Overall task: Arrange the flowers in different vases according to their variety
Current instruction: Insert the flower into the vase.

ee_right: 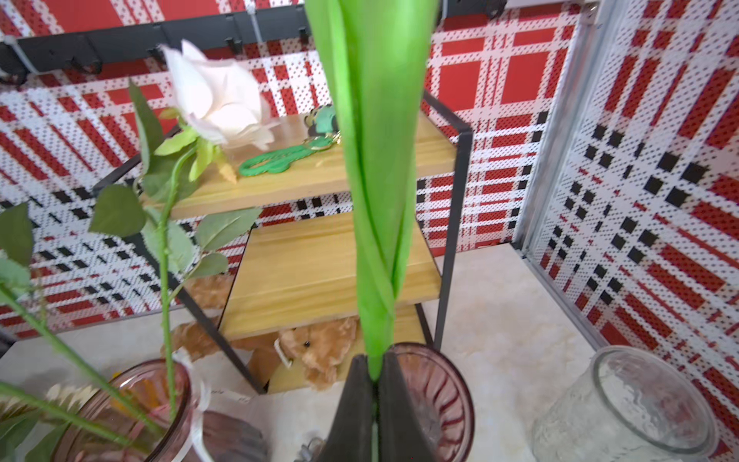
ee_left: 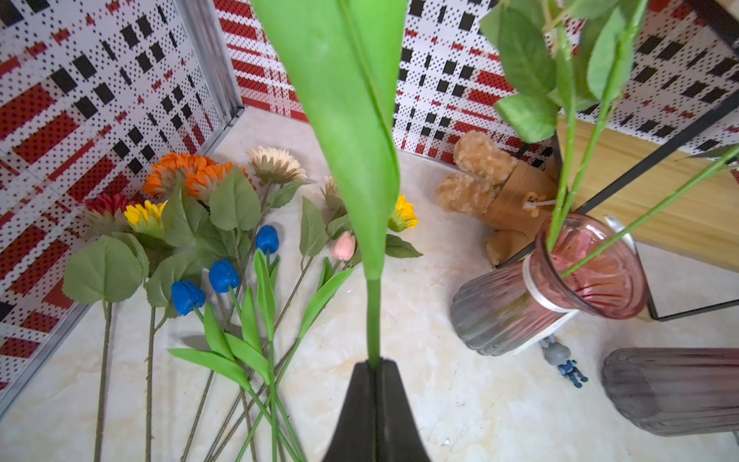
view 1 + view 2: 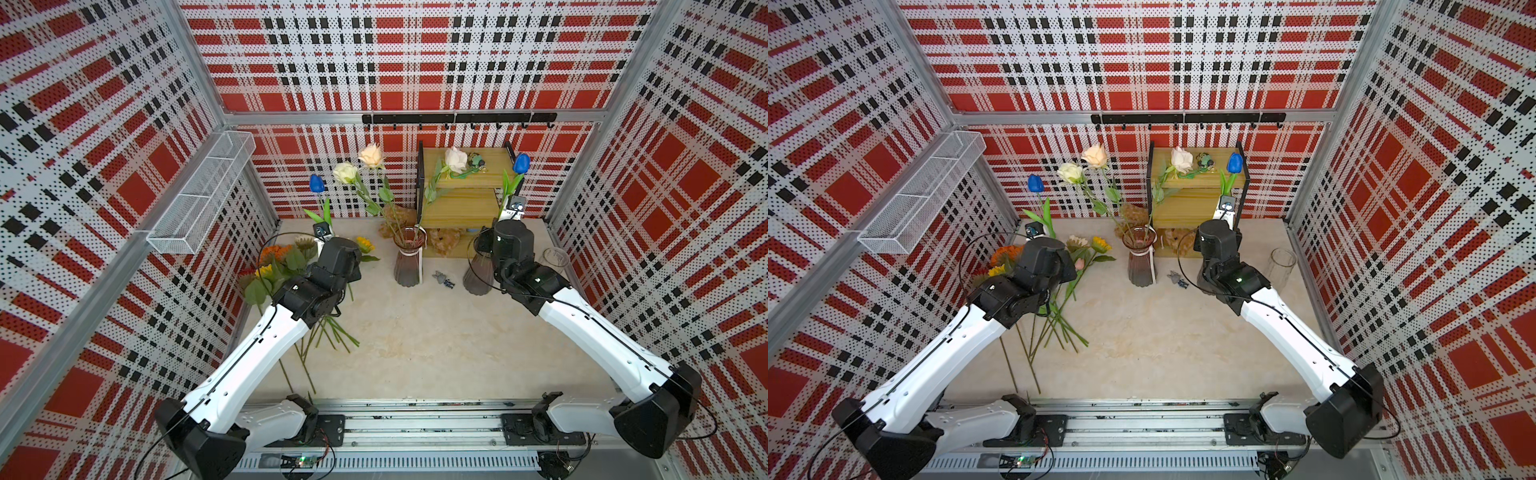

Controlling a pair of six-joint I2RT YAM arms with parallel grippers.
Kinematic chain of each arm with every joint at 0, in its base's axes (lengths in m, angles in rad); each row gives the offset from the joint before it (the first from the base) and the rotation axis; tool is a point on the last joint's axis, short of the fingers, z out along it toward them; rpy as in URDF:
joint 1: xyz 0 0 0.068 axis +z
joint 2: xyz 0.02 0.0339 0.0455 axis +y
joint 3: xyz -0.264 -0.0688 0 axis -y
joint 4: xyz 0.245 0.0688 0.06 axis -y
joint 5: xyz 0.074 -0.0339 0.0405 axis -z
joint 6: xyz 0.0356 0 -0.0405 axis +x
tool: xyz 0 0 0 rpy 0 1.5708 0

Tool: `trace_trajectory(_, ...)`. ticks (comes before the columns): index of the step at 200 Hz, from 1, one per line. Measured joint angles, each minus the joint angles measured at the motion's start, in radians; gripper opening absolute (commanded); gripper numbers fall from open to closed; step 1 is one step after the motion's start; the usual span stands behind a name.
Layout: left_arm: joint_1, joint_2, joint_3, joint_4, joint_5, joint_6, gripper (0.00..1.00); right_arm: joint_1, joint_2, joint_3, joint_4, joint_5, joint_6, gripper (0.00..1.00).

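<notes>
The robot's right gripper should lower the blue tulip's stem down through the vase's rim and let go of it there, since the smoky purple vase's mouth (image 1: 436, 400) is open below the right gripper.
My left gripper (image 2: 374, 366) is shut on the green stem of a blue tulip (image 3: 316, 183), held upright above the flowers lying on the table: sunflowers (image 2: 188, 176), blue tulips (image 2: 224, 276) and a pink tulip (image 2: 343, 247). My right gripper (image 1: 374, 370) is shut on the stem of another blue tulip (image 3: 521, 163), directly over the rim of a smoky purple vase (image 1: 440, 396). A pink-purple vase (image 3: 409, 257) in the middle holds three cream-white roses (image 3: 345, 172). The clear vase (image 3: 555, 259) stands at the right with nothing in it.
A wooden shelf (image 3: 465, 195) with a black frame stands at the back, with brown plush toys (image 2: 480, 176) beside and under it. A small grey figurine (image 3: 444, 280) lies between the two tinted vases. A white wire basket (image 3: 199, 195) hangs on the left wall.
</notes>
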Motion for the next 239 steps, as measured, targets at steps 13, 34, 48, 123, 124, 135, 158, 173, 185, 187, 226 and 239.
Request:
trace_trajectory(13, -0.022, 0.025, 0.038, 0.003, -0.025, 0.000, 0.00, -0.035, -0.003, -0.001, 0.021, -0.003, -0.010, 0.00)
trace_trajectory(34, -0.050, 0.062, 0.096, 0.006, -0.059, 0.003, 0.00, -0.087, -0.004, -0.003, 0.050, -0.020, -0.015, 0.00)
trace_trajectory(48, -0.069, 0.087, 0.133, 0.007, -0.077, 0.007, 0.00, -0.121, -0.005, -0.015, 0.076, -0.043, -0.015, 0.00)
trace_trajectory(123, -0.154, 0.246, 0.357, 0.027, -0.146, 0.064, 0.00, -0.220, 0.090, -0.021, 0.162, -0.196, -0.013, 0.00)
trace_trajectory(124, -0.156, 0.248, 0.360, 0.028, -0.147, 0.065, 0.00, -0.220, 0.091, -0.021, 0.162, -0.198, -0.013, 0.00)
trace_trajectory(135, -0.163, 0.266, 0.386, 0.034, -0.154, 0.074, 0.00, -0.220, 0.108, -0.021, 0.162, -0.214, -0.011, 0.00)
trace_trajectory(158, -0.179, 0.299, 0.434, 0.041, -0.163, 0.092, 0.00, -0.220, 0.117, -0.034, 0.169, -0.235, -0.003, 0.00)
trace_trajectory(173, -0.190, 0.314, 0.455, 0.048, -0.166, 0.105, 0.00, -0.221, 0.117, -0.051, 0.188, -0.244, 0.002, 0.00)
trace_trajectory(185, -0.198, 0.324, 0.468, 0.055, -0.167, 0.115, 0.00, -0.221, 0.118, -0.068, 0.196, -0.249, 0.005, 0.00)
trace_trajectory(187, -0.200, 0.326, 0.471, 0.057, -0.167, 0.116, 0.00, -0.221, 0.118, -0.071, 0.197, -0.251, 0.005, 0.00)
trace_trajectory(226, -0.217, 0.375, 0.528, 0.096, -0.168, 0.161, 0.00, -0.221, 0.133, -0.138, 0.227, -0.262, 0.022, 0.00)
trace_trajectory(239, -0.223, 0.397, 0.550, 0.112, -0.167, 0.181, 0.00, -0.221, 0.139, -0.158, 0.228, -0.265, 0.027, 0.05)
